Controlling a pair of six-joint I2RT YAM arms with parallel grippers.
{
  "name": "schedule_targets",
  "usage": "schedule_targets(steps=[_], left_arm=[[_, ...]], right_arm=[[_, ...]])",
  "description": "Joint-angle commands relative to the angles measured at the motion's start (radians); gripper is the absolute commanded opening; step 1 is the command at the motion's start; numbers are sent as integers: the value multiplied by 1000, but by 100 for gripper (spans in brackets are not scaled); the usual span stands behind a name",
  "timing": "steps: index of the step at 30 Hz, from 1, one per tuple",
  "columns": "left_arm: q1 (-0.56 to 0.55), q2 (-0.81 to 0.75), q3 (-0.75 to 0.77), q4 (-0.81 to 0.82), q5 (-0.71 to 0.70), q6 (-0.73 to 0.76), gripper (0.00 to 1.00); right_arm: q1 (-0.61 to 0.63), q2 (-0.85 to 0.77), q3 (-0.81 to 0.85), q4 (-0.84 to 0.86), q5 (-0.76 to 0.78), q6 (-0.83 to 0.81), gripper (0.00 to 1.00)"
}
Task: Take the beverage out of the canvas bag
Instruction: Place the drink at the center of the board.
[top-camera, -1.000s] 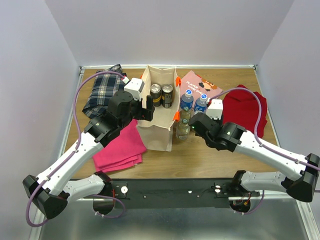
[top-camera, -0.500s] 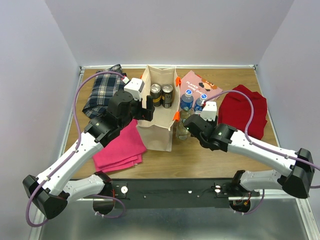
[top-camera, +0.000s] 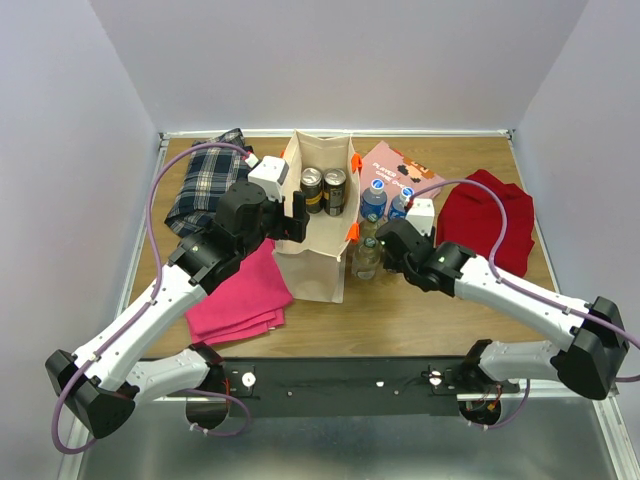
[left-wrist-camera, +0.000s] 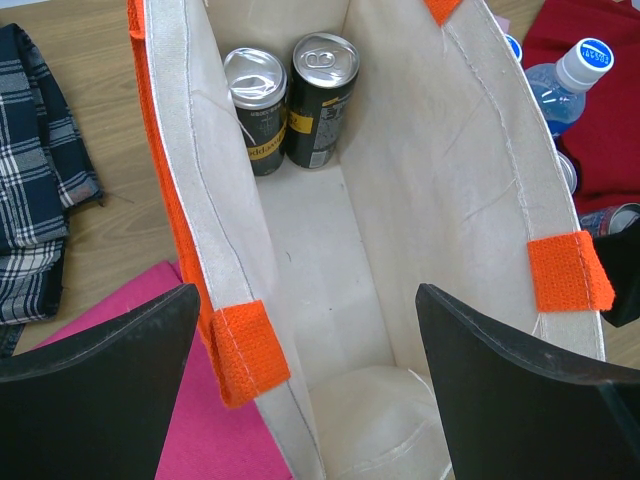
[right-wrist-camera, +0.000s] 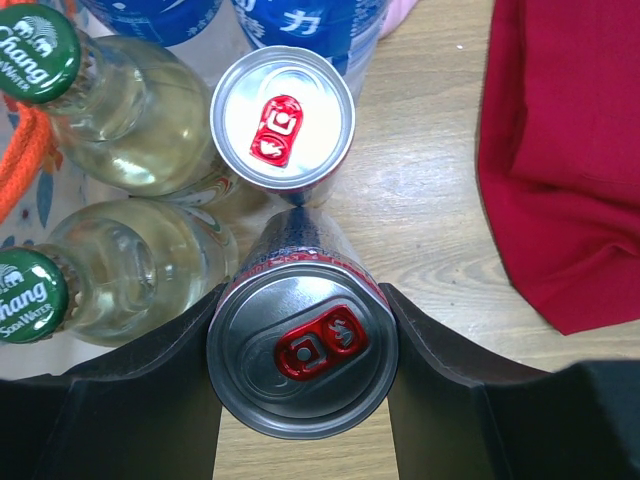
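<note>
The silver can still hangs higher than the second red-tab can (right-wrist-camera: 283, 125), so the right gripper next needs to move down toward the table close beside the near glass bottle.
The beige canvas bag (top-camera: 318, 262) with orange handles (left-wrist-camera: 250, 350) stands open at mid-table. Two dark cans (left-wrist-camera: 322, 95) (left-wrist-camera: 253, 105) stand at its far end; they also show from above (top-camera: 324, 188). My left gripper (left-wrist-camera: 308, 300) (top-camera: 297, 218) is open over the bag's near end, its left wall between the fingers. My right gripper (right-wrist-camera: 302, 300) (top-camera: 378, 240) is shut on a silver can with a red tab (right-wrist-camera: 302, 350), just right of the bag. A second red-tab can (right-wrist-camera: 283, 125) stands close beyond it.
Two glass bottles with green caps (right-wrist-camera: 35, 55) (right-wrist-camera: 30, 295) and blue plastic bottles (top-camera: 373, 200) crowd the bag's right side. There is a red cloth (top-camera: 490, 220) at the right, a pink cloth (top-camera: 245, 295) and a plaid cloth (top-camera: 205, 185) at the left, and a pink packet (top-camera: 400, 172) behind.
My right gripper has moved a little left and farther in, closer to the group of drinks beside the bag. The left arm has not moved.
</note>
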Motion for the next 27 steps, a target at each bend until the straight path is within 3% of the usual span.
schedule_targets(steps=[1,20,27], left_arm=[[1,-7,-6,20,-8,3,99],[1,-2,-6,20,-11,8,99],[1,-4,-12,19,-13,5,99]], right_arm=[[-10,-1,-6,106,6,-29,1],[-12,87,3,131,33,-23,6],[-12,85,-9,140,28,-16,14]])
